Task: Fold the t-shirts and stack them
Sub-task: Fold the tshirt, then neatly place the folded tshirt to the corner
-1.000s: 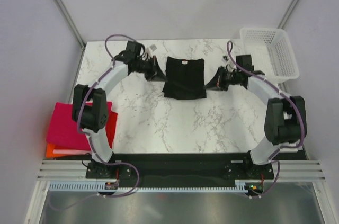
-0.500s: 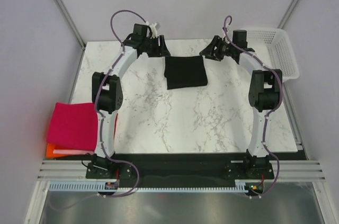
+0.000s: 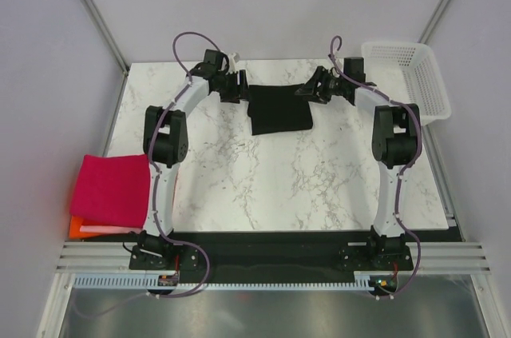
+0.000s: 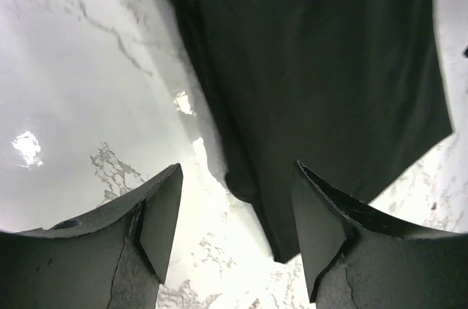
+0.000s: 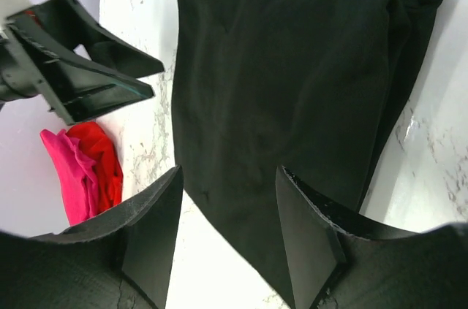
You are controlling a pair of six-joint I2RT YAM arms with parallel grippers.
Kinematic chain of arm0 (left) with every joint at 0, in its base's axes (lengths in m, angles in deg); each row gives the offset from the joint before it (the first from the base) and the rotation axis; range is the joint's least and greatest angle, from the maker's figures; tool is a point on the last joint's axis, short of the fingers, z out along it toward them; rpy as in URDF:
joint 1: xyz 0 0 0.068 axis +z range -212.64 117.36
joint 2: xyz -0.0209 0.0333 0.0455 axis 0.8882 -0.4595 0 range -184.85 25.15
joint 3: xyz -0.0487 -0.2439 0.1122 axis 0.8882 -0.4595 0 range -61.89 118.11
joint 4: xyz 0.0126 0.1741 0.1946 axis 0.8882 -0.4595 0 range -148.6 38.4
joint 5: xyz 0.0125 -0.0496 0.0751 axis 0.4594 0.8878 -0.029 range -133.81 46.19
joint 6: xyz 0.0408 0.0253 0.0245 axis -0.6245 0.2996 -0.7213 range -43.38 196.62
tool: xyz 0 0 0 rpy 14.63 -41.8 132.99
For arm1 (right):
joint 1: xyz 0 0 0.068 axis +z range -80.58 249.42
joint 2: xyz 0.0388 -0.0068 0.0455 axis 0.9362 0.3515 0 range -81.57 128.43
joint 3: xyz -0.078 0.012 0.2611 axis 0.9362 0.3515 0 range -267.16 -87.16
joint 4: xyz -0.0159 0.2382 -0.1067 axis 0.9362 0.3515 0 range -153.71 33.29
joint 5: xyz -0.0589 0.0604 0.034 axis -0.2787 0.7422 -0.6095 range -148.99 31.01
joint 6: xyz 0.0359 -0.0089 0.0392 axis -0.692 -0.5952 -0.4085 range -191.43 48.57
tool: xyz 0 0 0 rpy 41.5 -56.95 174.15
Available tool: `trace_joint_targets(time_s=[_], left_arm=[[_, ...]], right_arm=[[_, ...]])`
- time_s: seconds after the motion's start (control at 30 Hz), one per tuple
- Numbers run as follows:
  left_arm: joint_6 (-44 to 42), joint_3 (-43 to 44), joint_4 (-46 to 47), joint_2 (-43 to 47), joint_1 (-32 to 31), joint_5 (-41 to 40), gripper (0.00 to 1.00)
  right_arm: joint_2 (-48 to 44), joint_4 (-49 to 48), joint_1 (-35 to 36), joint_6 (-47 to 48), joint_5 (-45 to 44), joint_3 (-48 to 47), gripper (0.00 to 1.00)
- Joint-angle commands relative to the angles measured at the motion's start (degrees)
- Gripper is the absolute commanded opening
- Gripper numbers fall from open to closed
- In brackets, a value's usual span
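Observation:
The robot next needs to lower its left gripper back and across onto the facing edge of the black t-shirt, which is below the gripper's open fingers and to their right in the top view.
The black t-shirt [image 3: 279, 109] lies folded into a flat rectangle at the far middle of the marble table. My left gripper [image 3: 239, 87] hovers open at its far left corner, and in the left wrist view the left edge of the black t-shirt [image 4: 322, 68] shows between the spread fingers of the left gripper [image 4: 238, 232]. My right gripper [image 3: 308, 89] stands open at the far right corner, over the black t-shirt [image 5: 292, 104], with nothing held in the right gripper [image 5: 228, 239]. A folded magenta-pink t-shirt [image 3: 112, 188] tops a stack with an orange t-shirt [image 3: 75, 227] on the table's near left corner.
A white mesh basket [image 3: 409, 76] sits at the back right corner. Grey walls and metal frame posts close the far side. The marble table [image 3: 279, 186] stretches toward the arm bases. The right wrist view also catches the left gripper [image 5: 80, 68] and the orange and magenta-pink t-shirts [image 5: 84, 166].
Both grippers have gone from shut to open and let go of the black shirt. Both arms swung from the shirt's sides to its far corners. The shirt now lies shorter, folded over.

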Motion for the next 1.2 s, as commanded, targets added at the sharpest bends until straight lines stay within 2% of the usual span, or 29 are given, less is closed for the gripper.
trace_joint_targets(time_s=[0.0,0.2,0.43,0.67,0.83,0.87,1.0,1.03,1.17], left_arm=[[2.3,1.2,-1.1,-2.8,0.5,1.4,0.68],[5.9,0.0,-0.2,-4.9,1.0,7.2,0.66],[12.8,-6.9,5.8,-7.5,0.1,22.8,0.60],[18.3,-5.0,12.2,-10.9,-0.2,27.0,0.58],[19.0,-2.7,14.7,-11.2,-0.2,27.3,0.41],[18.8,-2.7,14.7,-10.7,-0.3,27.3,0.30],[14.6,-5.5,12.3,-7.2,-0.2,27.4,0.06],[13.1,-6.1,9.3,-5.9,-0.2,27.3,0.03],[7.4,-11.3,1.9,1.4,0.5,30.7,0.02]], right_arm=[[3.1,-1.8,0.6,-0.2,1.4,-3.0,0.61],[5.3,-1.6,0.9,0.0,0.9,-3.0,0.61],[8.0,-1.4,2.0,0.2,0.5,-3.9,0.61],[9.0,-1.0,3.3,0.2,0.3,-3.5,0.61],[7.2,-0.6,3.4,1.2,0.8,-2.3,0.61],[6.6,-0.5,3.5,1.5,0.9,-2.1,0.61],[1.9,0.3,3.0,2.7,2.3,-0.2,0.60],[0.8,1.1,2.8,3.2,3.1,0.0,0.60],[-5.3,4.5,0.8,7.9,4.3,1.5,0.59]])
